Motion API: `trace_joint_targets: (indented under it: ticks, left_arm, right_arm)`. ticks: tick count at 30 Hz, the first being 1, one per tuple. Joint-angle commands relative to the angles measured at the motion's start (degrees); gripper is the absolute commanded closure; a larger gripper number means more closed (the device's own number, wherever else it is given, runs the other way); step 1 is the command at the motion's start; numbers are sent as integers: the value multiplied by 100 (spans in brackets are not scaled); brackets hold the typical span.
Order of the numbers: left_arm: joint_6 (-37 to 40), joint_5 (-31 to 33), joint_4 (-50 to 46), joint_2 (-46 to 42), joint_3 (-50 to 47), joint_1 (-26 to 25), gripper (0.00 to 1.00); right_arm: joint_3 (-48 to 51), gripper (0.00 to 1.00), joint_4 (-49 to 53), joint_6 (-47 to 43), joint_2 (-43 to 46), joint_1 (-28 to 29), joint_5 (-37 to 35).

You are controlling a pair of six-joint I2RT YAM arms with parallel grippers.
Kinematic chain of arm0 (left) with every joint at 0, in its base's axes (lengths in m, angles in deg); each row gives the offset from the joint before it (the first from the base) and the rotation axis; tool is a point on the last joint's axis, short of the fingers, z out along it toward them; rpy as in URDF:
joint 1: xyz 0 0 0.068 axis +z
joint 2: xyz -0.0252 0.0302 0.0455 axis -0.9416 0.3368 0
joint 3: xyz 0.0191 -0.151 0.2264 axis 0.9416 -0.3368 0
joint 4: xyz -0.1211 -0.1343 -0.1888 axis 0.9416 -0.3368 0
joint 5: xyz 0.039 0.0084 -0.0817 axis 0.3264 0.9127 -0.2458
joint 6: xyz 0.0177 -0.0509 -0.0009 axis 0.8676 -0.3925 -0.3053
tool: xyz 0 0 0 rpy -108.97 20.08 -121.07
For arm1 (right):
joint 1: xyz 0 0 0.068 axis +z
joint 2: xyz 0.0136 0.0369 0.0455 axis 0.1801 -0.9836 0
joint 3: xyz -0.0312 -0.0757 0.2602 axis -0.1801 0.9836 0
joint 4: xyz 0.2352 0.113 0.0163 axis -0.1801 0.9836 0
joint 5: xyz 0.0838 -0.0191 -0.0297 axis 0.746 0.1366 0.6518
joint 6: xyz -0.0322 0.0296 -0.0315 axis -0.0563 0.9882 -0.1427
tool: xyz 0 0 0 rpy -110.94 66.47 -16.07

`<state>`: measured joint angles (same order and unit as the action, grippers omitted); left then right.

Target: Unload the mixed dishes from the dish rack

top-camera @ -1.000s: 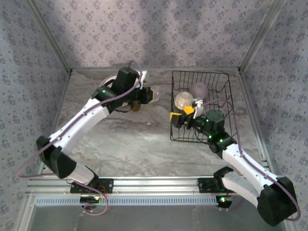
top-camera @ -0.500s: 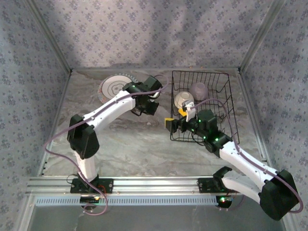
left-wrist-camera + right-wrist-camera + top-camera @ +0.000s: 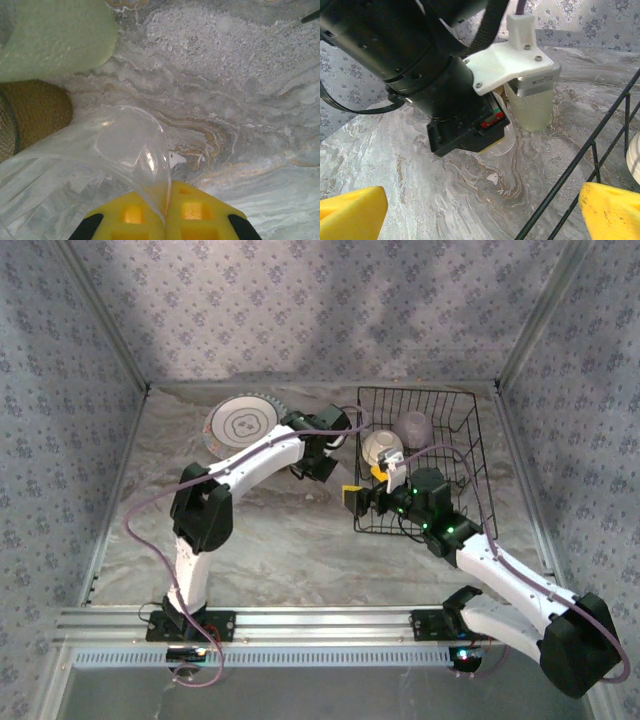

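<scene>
My left gripper should lower the clear cup (image 3: 95,155) onto the table beside the green and tan cups and then let go of the cup's rim, because the marble there is empty.
My left gripper (image 3: 167,189) is shut on the rim of a clear cup (image 3: 95,155), held low over the marble table just left of the black wire dish rack (image 3: 470,455). In the right wrist view the left gripper (image 3: 470,131) hangs over that clear cup (image 3: 509,146). Inside the rack sit a cream cup (image 3: 380,447) and a pale lilac bowl (image 3: 413,425). My right gripper (image 3: 368,485) is open at the rack's near-left corner, its yellow fingers (image 3: 350,210) wide apart and holding nothing. A white plate with grey rings (image 3: 242,424) lies on the table at the back left.
A pale green frosted cup (image 3: 50,35) and a tan cup (image 3: 32,112) stand on the table close beside the held cup. The green cup (image 3: 532,107) is right behind the left wrist. A rack wire (image 3: 580,162) crosses in front of the right gripper.
The left arm has swung right, away from the ringed plate toward the rack, uncovering the plate. The right gripper edged slightly left, then held still.
</scene>
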<state>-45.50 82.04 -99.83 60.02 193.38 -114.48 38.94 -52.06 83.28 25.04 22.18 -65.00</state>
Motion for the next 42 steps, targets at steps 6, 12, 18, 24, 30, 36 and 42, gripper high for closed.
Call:
trace_joint_targets:
  ticks: [6,12,18,24,30,36,42]
  left_arm:
    - [321,6,-135,405,354,95,100]
    - [387,30,-188,574,428,155,100]
    - [428,33,-243,711,638,227,100]
    - [440,33,-306,838,771,290,100]
    - [453,12,-329,922,841,322,99]
    - [443,-26,-320,964,851,361,92]
    - [424,-51,-334,965,860,359,81]
  right_arm:
    - [-136,0,-12,-135,35,34,-9]
    - [-136,0,-28,-135,7,32,-1]
    - [-136,0,-14,-135,24,32,-8]
    - [-128,0,-13,-135,35,32,15]
    - [-66,0,-211,-154,79,33,260]
    - [-47,0,-263,-153,88,33,350]
    - [-48,0,-264,-145,97,40,340]
